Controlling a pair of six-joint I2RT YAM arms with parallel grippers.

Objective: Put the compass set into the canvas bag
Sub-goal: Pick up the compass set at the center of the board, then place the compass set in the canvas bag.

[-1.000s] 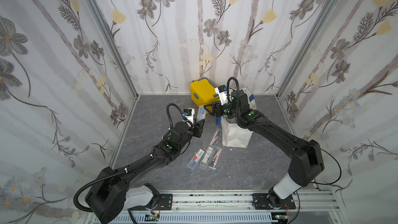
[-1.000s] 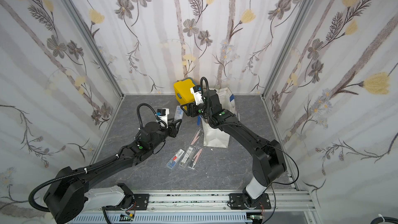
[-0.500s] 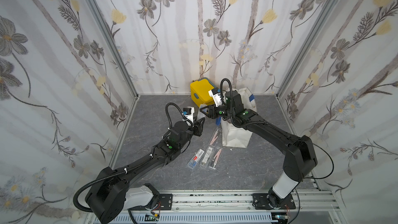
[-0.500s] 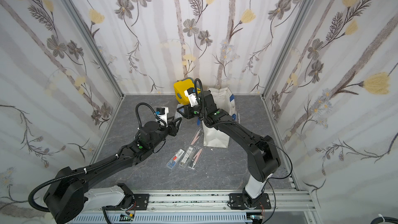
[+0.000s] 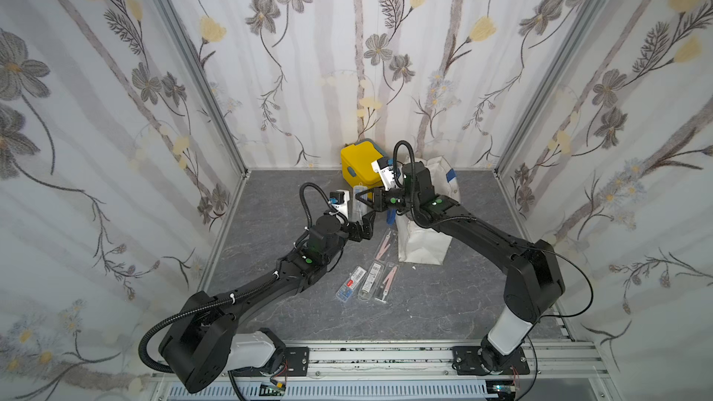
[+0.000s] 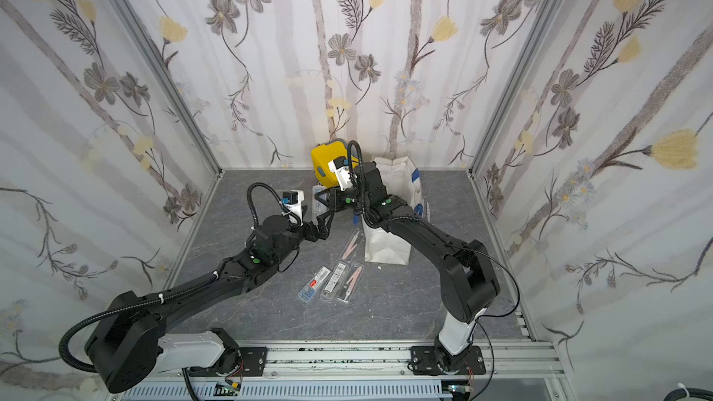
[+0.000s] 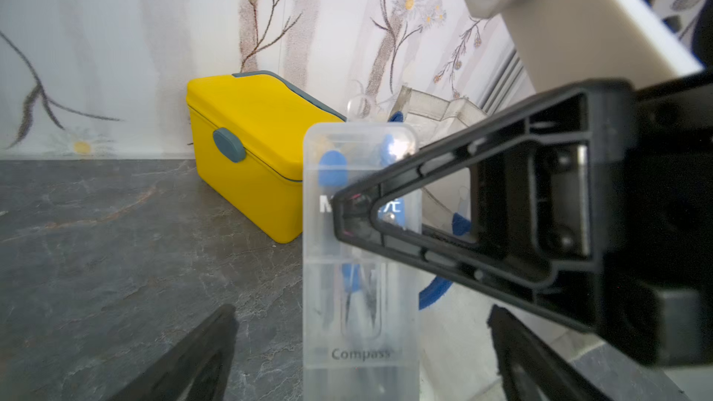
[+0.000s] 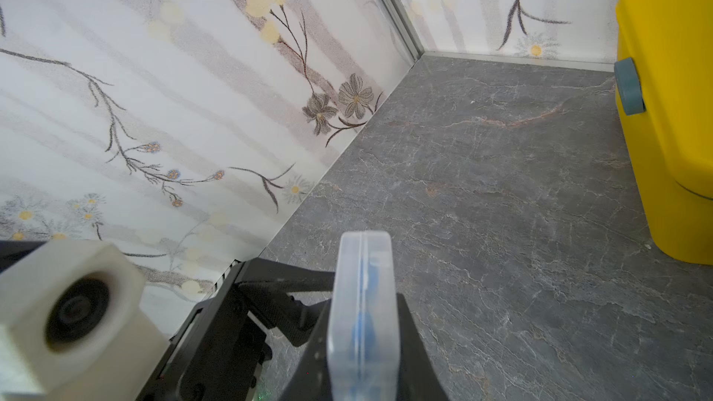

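Observation:
The robot's right gripper holds the case low beside the canvas bag's opening (image 6: 397,180), so next it will raise the case above the canvas bag's rim, carry it over, lower it and let go.
The compass set (image 7: 360,325) is a clear plastic case with a blue compass inside, standing upright above the table in both top views (image 5: 359,190) (image 6: 317,191). My right gripper (image 8: 362,341) is shut on it, and the case shows edge-on between its jaws. My left gripper (image 7: 360,360) is open, with its fingers (image 7: 193,360) spread wide on both sides of the case's lower end and clear of it. The canvas bag (image 5: 424,241) (image 6: 389,248), off-white with blue handles, stands upright just right of the case, under my right arm.
A yellow lidded box (image 5: 359,165) (image 7: 247,148) (image 8: 671,109) stands at the back wall beside the bag. Several other clear stationery packs (image 5: 372,279) lie flat on the grey table in front of the bag, and one with a pink compass (image 5: 386,243) lies against it.
My right gripper has moved left to the case and shut on it. My left gripper, which held the case, has opened and let go.

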